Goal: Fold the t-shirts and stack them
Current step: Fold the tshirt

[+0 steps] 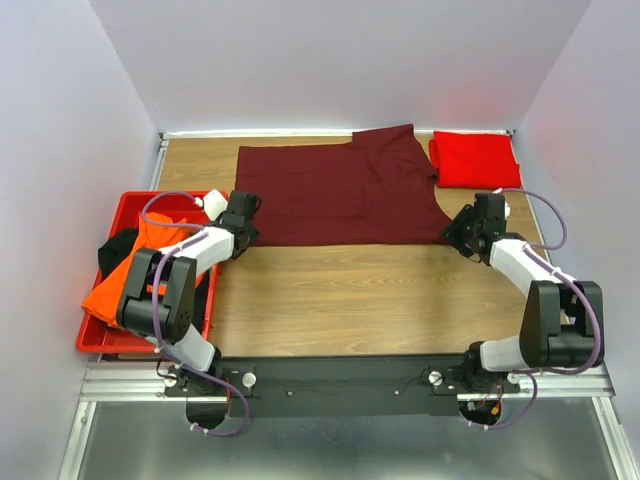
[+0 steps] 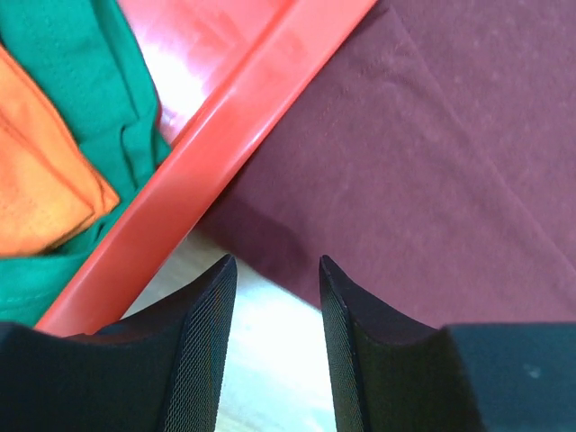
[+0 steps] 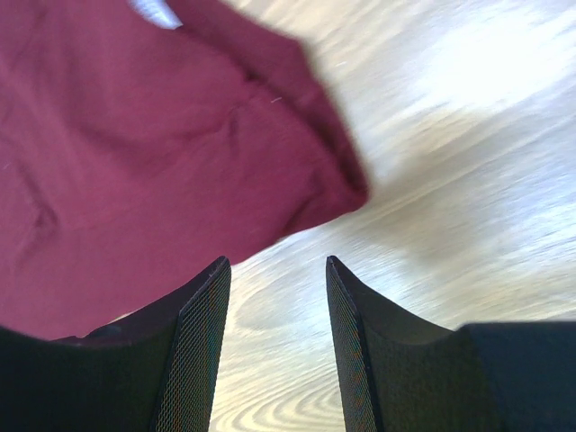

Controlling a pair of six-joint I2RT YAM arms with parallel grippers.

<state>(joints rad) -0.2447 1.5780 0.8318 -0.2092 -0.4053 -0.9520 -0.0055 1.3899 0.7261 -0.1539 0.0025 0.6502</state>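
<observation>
Next, my right gripper moves down onto the maroon shirt's near corner (image 1: 446, 238) (image 3: 346, 193) and closes on it, since its open fingers still hover over bare wood beside it.
A dark maroon t-shirt (image 1: 340, 190) lies spread flat on the far half of the table. A bright red t-shirt (image 1: 474, 159) lies folded at the far right corner. Orange (image 1: 130, 275) and black (image 1: 117, 248) shirts lie bunched in the red tray. My left gripper (image 1: 243, 236) is open and empty at the maroon shirt's near left corner (image 2: 423, 180), between it and the tray. My right gripper (image 1: 456, 232) is open and empty over bare wood at the shirt's near right corner (image 3: 153, 162).
The red plastic tray (image 1: 128, 205) sits at the left table edge; its rim (image 2: 225, 144) runs close past my left fingers, with green cloth (image 2: 81, 90) and orange cloth (image 2: 36, 180) inside. Grey walls close the table on three sides.
</observation>
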